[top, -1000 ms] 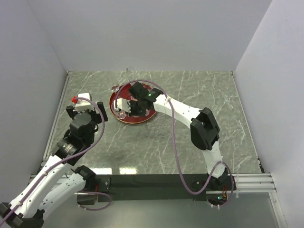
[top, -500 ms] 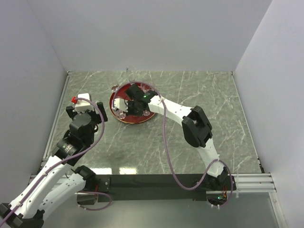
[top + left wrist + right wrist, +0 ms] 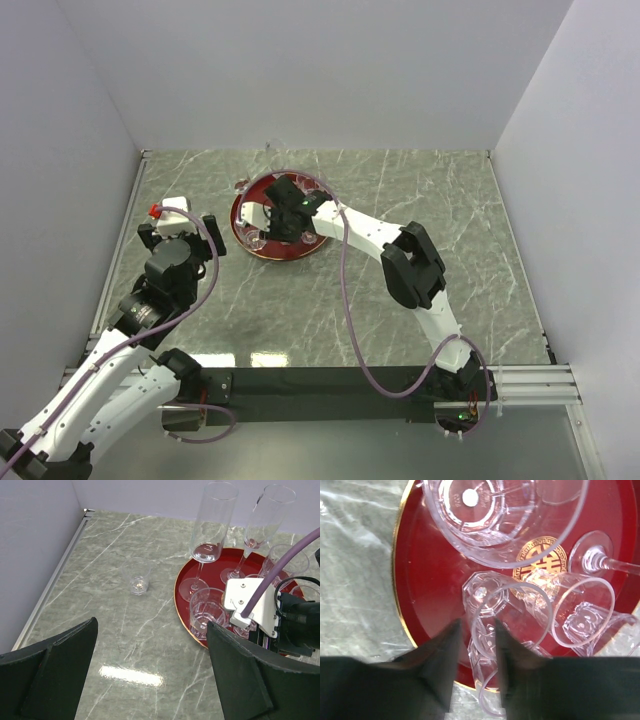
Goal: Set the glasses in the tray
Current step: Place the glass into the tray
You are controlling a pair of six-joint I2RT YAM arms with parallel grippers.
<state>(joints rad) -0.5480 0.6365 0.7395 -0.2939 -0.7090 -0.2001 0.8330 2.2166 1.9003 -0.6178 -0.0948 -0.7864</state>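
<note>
Next, my left gripper turns and lowers outward, open fingers astride the side of the small tumbler (image 3: 136,573), since that tumbler stands below and outward of it.
The round dark-red tray (image 3: 262,252) sits at the far left-centre of the table and holds several clear glasses. In the left wrist view two tall stemmed glasses (image 3: 212,525) and a short tumbler (image 3: 205,612) stand on the tray (image 3: 181,605). One small tumbler (image 3: 136,577) stands alone on the table left of it, also in the top view (image 3: 241,185). My right gripper (image 3: 476,627) hangs low over the tray (image 3: 430,580), jaws narrowly apart astride the wall of a tumbler (image 3: 485,645), not touching it. My left gripper (image 3: 150,670) is wide open and empty, near the tray's left side (image 3: 178,228).
White walls close the table on the left, back and right. A metal rail (image 3: 55,575) runs along the table's left edge. The right arm (image 3: 420,265) reaches across the middle of the table. A purple cable (image 3: 280,565) loops over the tray.
My right gripper moved a little down and left over the tray, then stayed put. Its fingers look blurred now. The left arm has not moved.
</note>
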